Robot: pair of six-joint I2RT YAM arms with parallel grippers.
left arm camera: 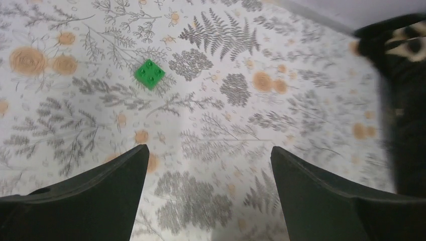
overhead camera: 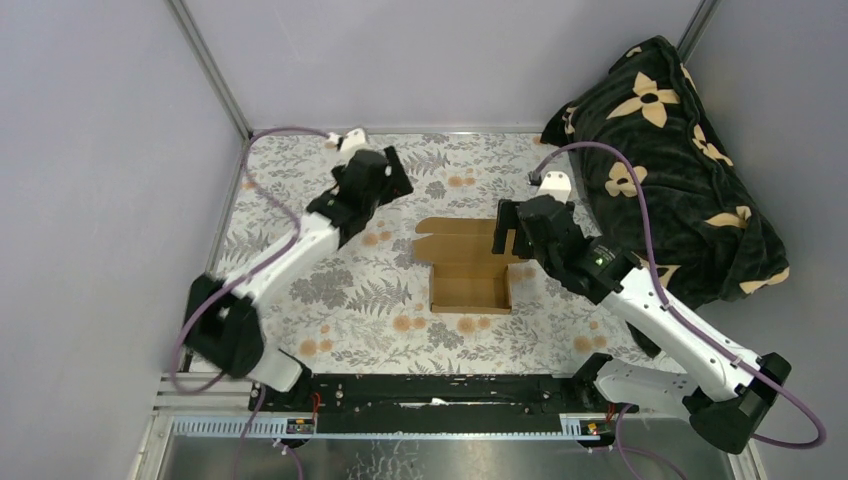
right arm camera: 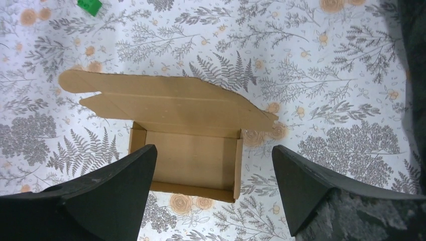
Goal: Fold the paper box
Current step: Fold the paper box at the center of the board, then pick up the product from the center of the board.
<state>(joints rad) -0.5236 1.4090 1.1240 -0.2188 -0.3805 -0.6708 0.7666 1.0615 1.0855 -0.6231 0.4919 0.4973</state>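
Observation:
My left gripper moves down and left in its wrist view next until its open fingers straddle the green cube (left arm camera: pixel 150 74), which lies below and that way.
The paper box (overhead camera: pixel 470 270) is plain brown cardboard lying on the floral cloth mid-table. Its shallow tray has its walls up, and its lid flap (overhead camera: pixel 455 238) stands tilted up behind the tray. In the right wrist view the paper box (right arm camera: pixel 187 159) sits below and between my fingers. My right gripper (right arm camera: pixel 213 147) hovers above its tray, open and holding nothing; from above, the right gripper (overhead camera: pixel 512 232) is at the box's far right corner. My left gripper (left arm camera: pixel 208 148) is open and empty over bare cloth. From above, the left gripper (overhead camera: pixel 385 178) is well left of the box.
A small green cube (left arm camera: pixel 150 74) lies on the cloth ahead of the left fingers, and the green cube (right arm camera: pixel 89 6) also shows beyond the box's flap. A dark flowered blanket (overhead camera: pixel 680 170) is heaped at the right. Grey walls enclose the table (overhead camera: pixel 330 300).

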